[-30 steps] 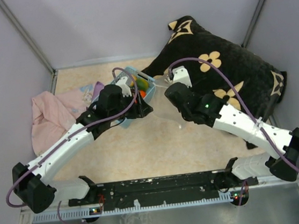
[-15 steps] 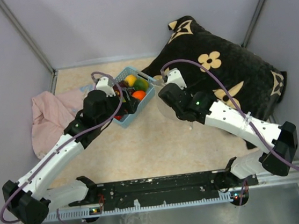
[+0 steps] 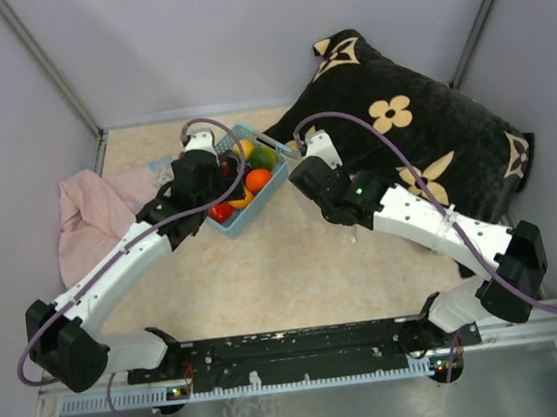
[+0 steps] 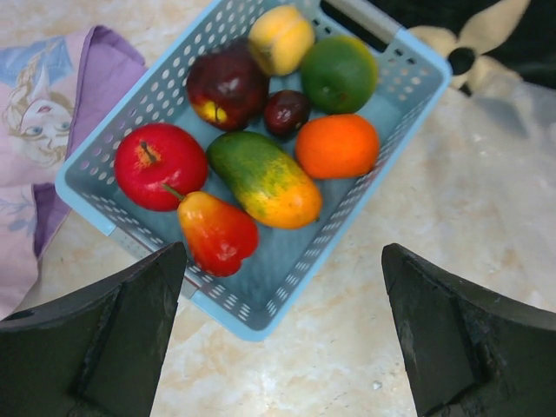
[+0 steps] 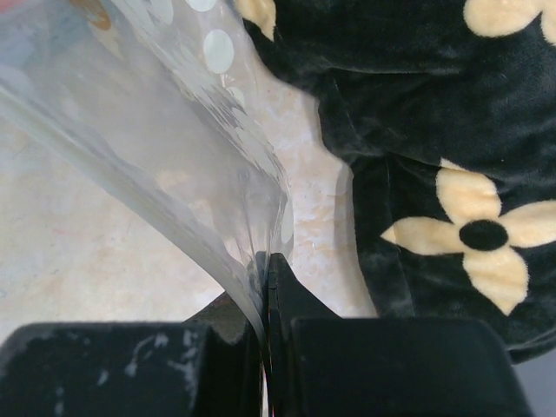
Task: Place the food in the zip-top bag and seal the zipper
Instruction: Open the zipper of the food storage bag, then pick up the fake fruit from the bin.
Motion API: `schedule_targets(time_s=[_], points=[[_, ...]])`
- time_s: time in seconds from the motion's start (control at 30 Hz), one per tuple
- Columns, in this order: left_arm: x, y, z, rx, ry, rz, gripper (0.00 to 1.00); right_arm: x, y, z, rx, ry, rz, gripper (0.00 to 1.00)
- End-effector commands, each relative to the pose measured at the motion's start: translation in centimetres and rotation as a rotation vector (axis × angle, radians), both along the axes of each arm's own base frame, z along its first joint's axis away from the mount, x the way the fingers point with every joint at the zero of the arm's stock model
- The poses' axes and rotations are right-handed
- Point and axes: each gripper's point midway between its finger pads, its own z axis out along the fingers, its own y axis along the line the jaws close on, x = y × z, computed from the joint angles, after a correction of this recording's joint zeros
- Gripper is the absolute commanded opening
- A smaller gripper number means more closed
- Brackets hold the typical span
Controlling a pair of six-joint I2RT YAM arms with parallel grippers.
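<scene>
The left gripper lowers into the basket next, onto the rounded body of the red-yellow pear. The pear lies nearest its open fingers among the food.
The food lies in a light-blue basket: red apple, red-yellow pear, green-orange mango, orange, lime, yellow fruit, dark red apple, small dark plum. My left gripper is open and empty, hovering above the basket's near corner; it also shows in the top view. My right gripper is shut on a fold of the clear dotted zip-top bag, held off the table beside the basket, and shows in the top view. I cannot make out the zipper.
A black pillow with cream flowers lies at the back right, close to my right gripper. A pink and purple printed cloth lies left of the basket. Grey walls close in the table on three sides.
My left gripper has moved back and left, uncovering the basket and now hanging above it. My right gripper has shifted a little left and away, still holding the bag.
</scene>
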Motion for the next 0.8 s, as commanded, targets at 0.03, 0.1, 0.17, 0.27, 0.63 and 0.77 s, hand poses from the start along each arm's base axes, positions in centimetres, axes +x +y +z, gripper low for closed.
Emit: schedule_targets(time_s=[0.03,0.1,0.17,0.27,0.63,0.77], points=[[1.3,1.0,-0.7,0.024,0.053,0.062,1.00,0.6,0.5,1.5,0.048,-0.036,-0.017,0.00],[1.6,1.1,-2.3,0.002,0.121,0.058,1.00,0.7,0.9,1.6,0.056,-0.033,-0.006,0.00],[2.0,2.3,-4.1,-0.048,0.190,0.125,1.00,0.8,1.3,1.5,0.065,-0.029,0.005,0.00],[2.0,3.0,-6.4,-0.136,0.259,0.181,1.00,1.1,2.0,1.4,0.075,-0.026,0.017,0.00],[3.0,3.6,-10.7,-0.152,0.422,0.329,0.83,1.7,4.1,0.8,0.128,-0.013,0.059,0.00],[3.2,4.0,-12.4,-0.117,0.467,0.377,0.77,1.7,4.2,0.4,0.131,-0.005,0.062,0.00]])
